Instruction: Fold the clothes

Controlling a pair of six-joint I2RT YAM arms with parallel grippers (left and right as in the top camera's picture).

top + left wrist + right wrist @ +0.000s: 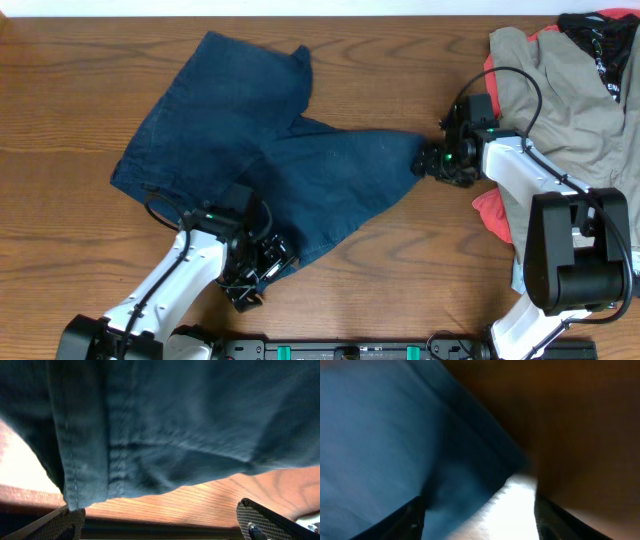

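Next, my left gripper will edge outward and toward the left in the wrist view, around the garment's seamed near corner point(86, 491), because that corner lies outward, beside one fingertip.
The dark navy trouser-like garment point(270, 150) lies spread on the wooden table point(60, 80), one leg reaching right. My left gripper point(255, 272) is at its near lower corner. In the left wrist view its fingers point(160, 517) are wide open, and the seamed navy cloth point(165, 425) hangs just above them, its corner touching the left finger. My right gripper point(437, 160) is at the garment's right tip. In the blurred right wrist view its fingers point(477, 512) are apart with the navy cloth edge point(395, 435) between them.
A pile of other clothes sits at the far right: a khaki-tan garment point(565, 95), a red-orange one point(494, 212) under it and a black one point(600, 35) at the back corner. The right arm's base point(570, 250) stands in front of the pile.
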